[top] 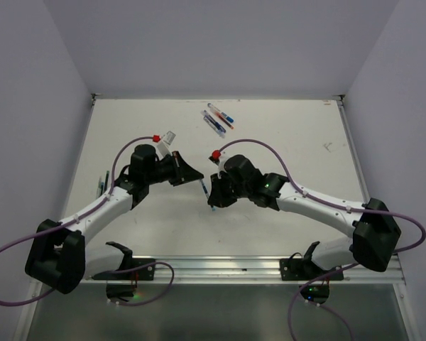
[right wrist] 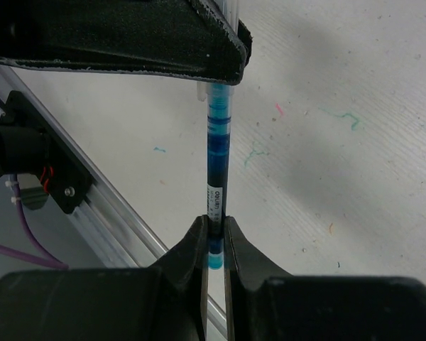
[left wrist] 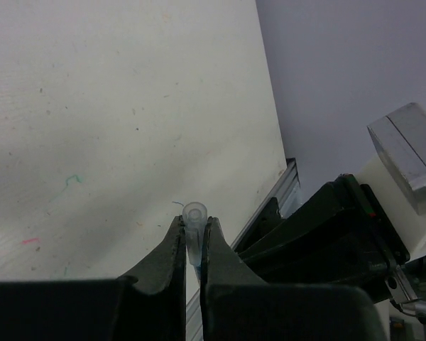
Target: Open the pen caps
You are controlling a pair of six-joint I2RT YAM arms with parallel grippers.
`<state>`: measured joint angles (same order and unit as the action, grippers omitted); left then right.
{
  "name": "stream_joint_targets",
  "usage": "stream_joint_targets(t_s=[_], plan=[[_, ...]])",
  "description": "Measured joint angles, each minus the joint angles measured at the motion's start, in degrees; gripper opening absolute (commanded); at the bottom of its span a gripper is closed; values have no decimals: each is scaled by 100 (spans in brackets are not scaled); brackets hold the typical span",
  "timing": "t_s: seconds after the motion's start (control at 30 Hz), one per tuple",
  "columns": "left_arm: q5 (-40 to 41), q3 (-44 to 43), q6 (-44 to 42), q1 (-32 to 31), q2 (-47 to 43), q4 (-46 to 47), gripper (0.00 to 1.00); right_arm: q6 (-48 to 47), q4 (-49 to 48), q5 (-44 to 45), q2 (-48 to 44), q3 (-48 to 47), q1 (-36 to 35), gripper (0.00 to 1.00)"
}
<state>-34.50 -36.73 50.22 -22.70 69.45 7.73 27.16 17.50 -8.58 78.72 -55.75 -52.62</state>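
My left gripper will next pull the cap away from the pen's body (right wrist: 218, 149). Then it will lower the cap and let it go by the pink mark, because the tabletop below is bare.
One pen (top: 204, 189) with a dark blue barrel spans the gap between my two grippers, above the middle of the table (top: 284, 135). My left gripper (top: 197, 177) is shut on its clear cap (left wrist: 194, 213), which I see end-on between the fingers in the left wrist view. My right gripper (top: 214, 199) is shut on the barrel (right wrist: 218, 149) near its light blue end. In the right wrist view the barrel runs straight up from my right gripper (right wrist: 214, 226) into the left gripper's black fingers (right wrist: 163, 42). Cap and barrel look joined.
Several other pens (top: 217, 119) with blue and red ends lie together at the back of the table. Dark thin items (top: 103, 186) lie by the left edge. A metal rail (top: 220, 266) runs along the near edge. Grey walls enclose the sides and back.
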Motion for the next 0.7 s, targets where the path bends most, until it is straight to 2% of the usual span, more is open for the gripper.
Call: stream_joint_targets(t_s=[0.03, 0.07, 0.13, 0.23, 0.33, 0.4, 0.47, 0.53, 0.6, 0.63, 0.7], plan=[[-24, 0, 13, -13, -2, 55, 0, 7, -20, 0, 33, 0, 0, 0], [-26, 0, 15, -28, -2, 74, 0, 17, -28, 2, 59, 0, -7, 17], [-26, 0, 15, -33, 2, 63, 0, 37, -39, 9, 98, -2, -13, 39], [-22, 7, 4, -33, 2, 61, 0, 42, -37, 33, 144, -13, -15, 46], [-22, 11, 7, -33, 4, 50, 0, 46, -37, 59, 240, -48, -15, 47], [-22, 13, 9, -33, 4, 48, 0, 46, -37, 87, 321, -72, -15, 43], [-22, 28, 13, -33, 4, 57, 0, 50, -39, 138, 402, -103, -15, 32], [7, 61, 15, -33, 4, 68, 0, 74, -42, 153, 494, -140, -15, 26], [33, 83, 15, -33, 4, 66, 0, 85, -50, 153, 549, -177, -35, 13], [52, 90, 17, -33, 4, 68, 0, 83, -57, 151, 575, -197, -50, 0], [85, 94, 20, -31, 7, 76, 0, 81, -61, 146, 612, -240, -74, 0]])
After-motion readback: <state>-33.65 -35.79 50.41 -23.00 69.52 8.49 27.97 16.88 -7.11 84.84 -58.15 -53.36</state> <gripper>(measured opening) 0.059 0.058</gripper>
